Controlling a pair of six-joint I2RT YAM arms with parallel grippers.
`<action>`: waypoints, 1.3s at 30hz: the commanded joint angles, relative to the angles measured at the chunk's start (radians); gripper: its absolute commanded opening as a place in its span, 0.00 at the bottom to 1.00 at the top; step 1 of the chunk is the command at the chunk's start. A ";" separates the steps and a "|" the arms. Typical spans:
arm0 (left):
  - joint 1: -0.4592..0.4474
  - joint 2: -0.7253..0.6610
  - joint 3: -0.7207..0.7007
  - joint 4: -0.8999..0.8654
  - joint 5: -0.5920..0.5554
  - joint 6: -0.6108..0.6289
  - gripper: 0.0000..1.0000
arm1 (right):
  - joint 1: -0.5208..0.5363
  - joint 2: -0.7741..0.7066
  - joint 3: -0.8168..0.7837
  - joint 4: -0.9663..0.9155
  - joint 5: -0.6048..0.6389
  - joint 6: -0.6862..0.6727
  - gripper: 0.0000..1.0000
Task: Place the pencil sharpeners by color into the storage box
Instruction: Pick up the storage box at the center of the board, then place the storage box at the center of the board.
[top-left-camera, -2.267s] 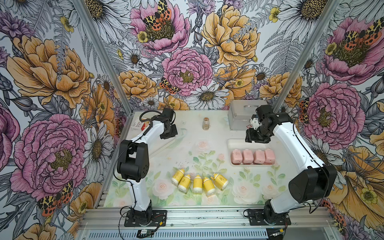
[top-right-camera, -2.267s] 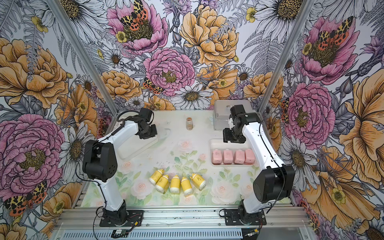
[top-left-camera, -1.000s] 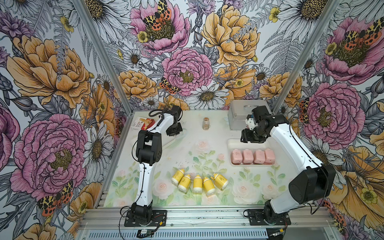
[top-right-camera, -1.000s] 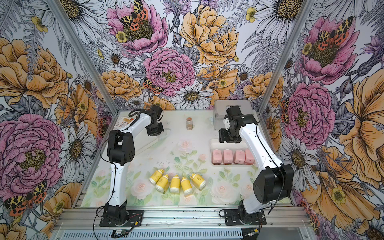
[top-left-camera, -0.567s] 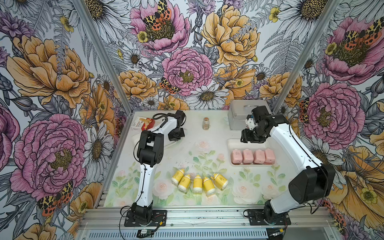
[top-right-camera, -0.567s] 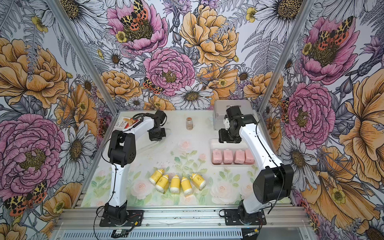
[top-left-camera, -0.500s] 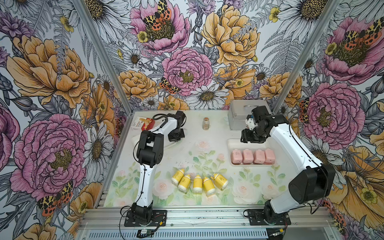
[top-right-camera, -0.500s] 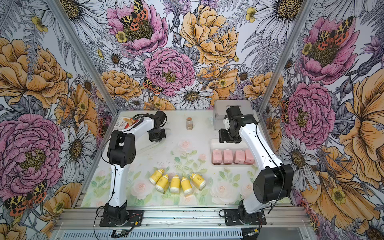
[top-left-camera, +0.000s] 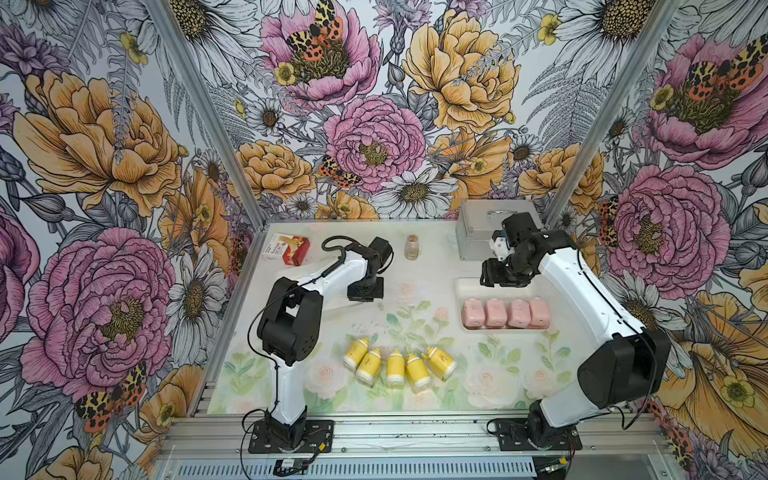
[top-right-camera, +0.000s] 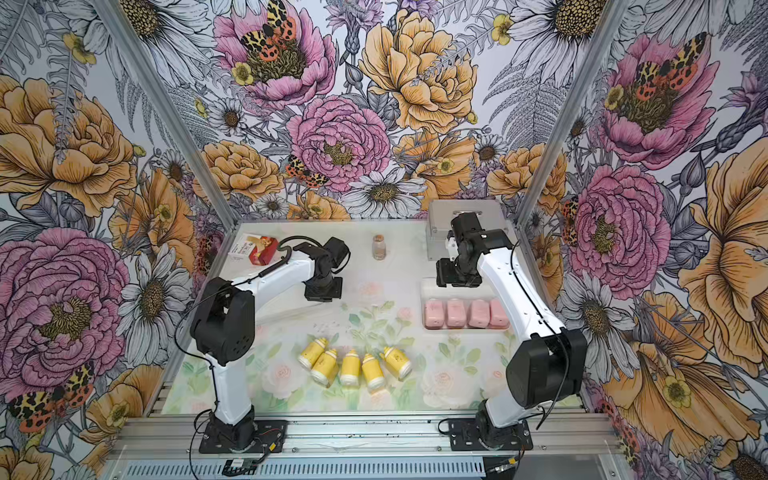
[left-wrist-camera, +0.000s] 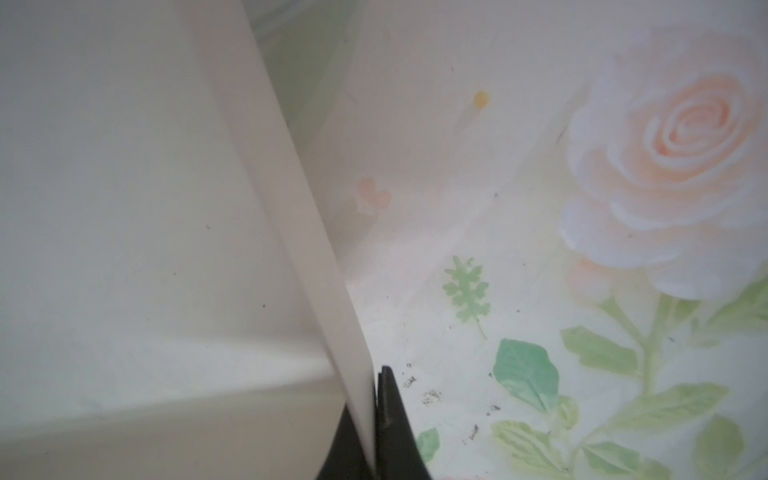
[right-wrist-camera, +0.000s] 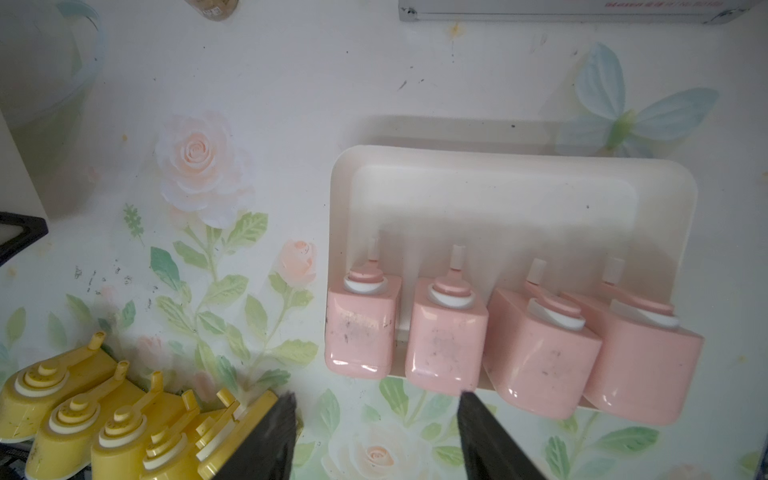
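Observation:
My left gripper moves back and down next and lets go of the thin side of the box, as the open tabletop by the yellow sharpeners lies below and back.
Several pink pencil sharpeners (top-left-camera: 505, 312) (top-right-camera: 465, 312) (right-wrist-camera: 444, 332) stand in a row along the near side of a white storage box (top-left-camera: 467, 286) (right-wrist-camera: 498, 195). Several yellow pencil sharpeners (top-left-camera: 395, 365) (top-right-camera: 353, 365) (right-wrist-camera: 83, 415) lie side by side on the table near the front. My right gripper (top-left-camera: 500, 277) (right-wrist-camera: 377, 397) hangs open over the box's far part, holding nothing. My left gripper (top-left-camera: 365, 293) (top-right-camera: 323, 294) (left-wrist-camera: 376, 415) is down at the table's left middle, shut on the thin wall of a second white box (left-wrist-camera: 291, 208).
A small clear jar (top-left-camera: 412, 247) with brown filling stands at the back middle. A grey metal case (top-left-camera: 478, 232) sits at the back right, behind my right arm. A red and white carton (top-left-camera: 286, 249) lies in the back left corner.
My left gripper has come forward and a little to the right, and the white box has moved along with it. The right arm has hardly moved.

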 joint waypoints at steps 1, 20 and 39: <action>-0.005 -0.056 -0.055 0.012 0.021 0.066 0.00 | 0.006 -0.026 -0.013 0.015 0.025 0.010 0.64; -0.094 -0.098 -0.105 0.010 0.035 0.161 0.00 | 0.035 -0.016 -0.012 0.017 0.010 0.041 0.64; -0.074 0.021 -0.063 0.030 0.017 0.134 0.00 | 0.060 0.005 -0.035 0.041 0.011 0.045 0.64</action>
